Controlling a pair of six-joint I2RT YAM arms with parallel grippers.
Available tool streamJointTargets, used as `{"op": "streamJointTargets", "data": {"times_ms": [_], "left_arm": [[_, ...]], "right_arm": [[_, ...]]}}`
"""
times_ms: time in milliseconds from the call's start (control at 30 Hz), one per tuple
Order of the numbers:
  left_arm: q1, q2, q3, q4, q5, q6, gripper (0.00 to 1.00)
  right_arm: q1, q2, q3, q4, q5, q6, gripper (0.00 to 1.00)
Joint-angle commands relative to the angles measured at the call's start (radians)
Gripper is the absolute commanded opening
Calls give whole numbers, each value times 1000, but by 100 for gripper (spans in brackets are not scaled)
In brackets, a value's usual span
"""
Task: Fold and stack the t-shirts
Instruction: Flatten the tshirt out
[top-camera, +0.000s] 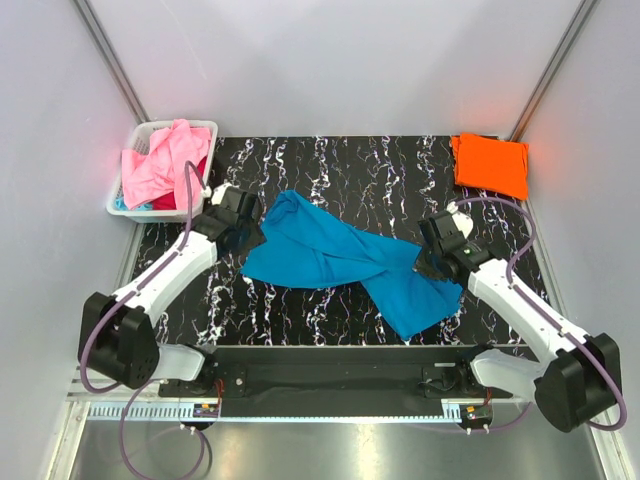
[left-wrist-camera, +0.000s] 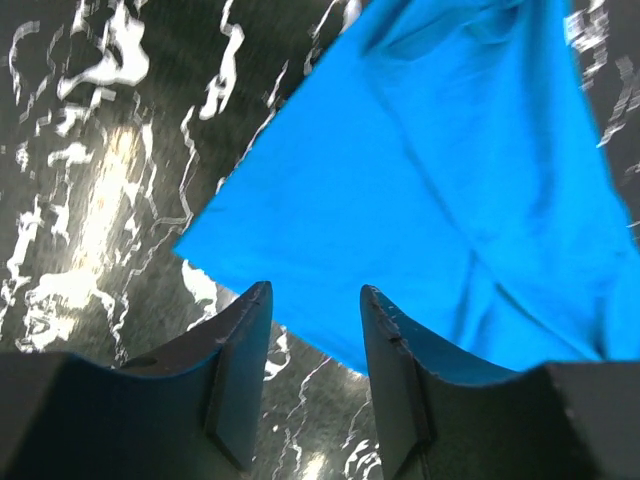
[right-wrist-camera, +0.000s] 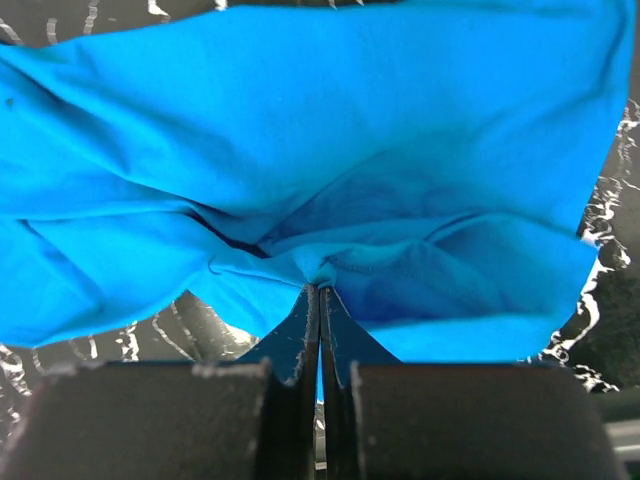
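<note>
I will next move my left gripper to the left in the left wrist view and down onto the teal-blue shirt's pointed corner (top-camera: 246, 271) (left-wrist-camera: 186, 247), because it lies flat that way.
A teal-blue t-shirt (top-camera: 340, 258) lies crumpled across the middle of the black marbled table (top-camera: 300, 160). My left gripper (top-camera: 243, 236) is open and empty at the shirt's left edge; the left wrist view shows its fingers (left-wrist-camera: 240, 340) over the cloth's edge (left-wrist-camera: 440, 200). My right gripper (top-camera: 430, 262) is shut on a pinch of the teal-blue shirt (right-wrist-camera: 320, 180) near its hem. A folded orange t-shirt (top-camera: 490, 163) lies at the far right corner. A pink t-shirt (top-camera: 160, 162) and a red one (top-camera: 192, 192) sit in the white basket (top-camera: 207, 127).
The white lattice basket stands at the far left corner of the table, close to my left arm. Grey walls enclose the table on three sides. The table's near edge runs along a metal rail (top-camera: 330, 412).
</note>
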Motion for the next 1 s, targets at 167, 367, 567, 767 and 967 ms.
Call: {"op": "streamJointTargets", "data": {"times_ms": [167, 367, 567, 767, 967], "left_arm": [[-5, 9, -108, -38, -9, -53, 39], [-5, 11, -148, -61, -116, -104, 38], [-5, 98, -107, -108, -197, -133, 34], [-3, 185, -80, -101, -176, -141, 34], [-2, 213, -70, -51, -164, -116, 40]], "right_arm": [[5, 68, 34, -17, 31, 18, 0], [5, 62, 28, -2, 21, 15, 0], [5, 62, 31, 0, 14, 15, 0], [7, 58, 35, 0, 11, 12, 0], [5, 70, 43, 1, 3, 2, 0]]}}
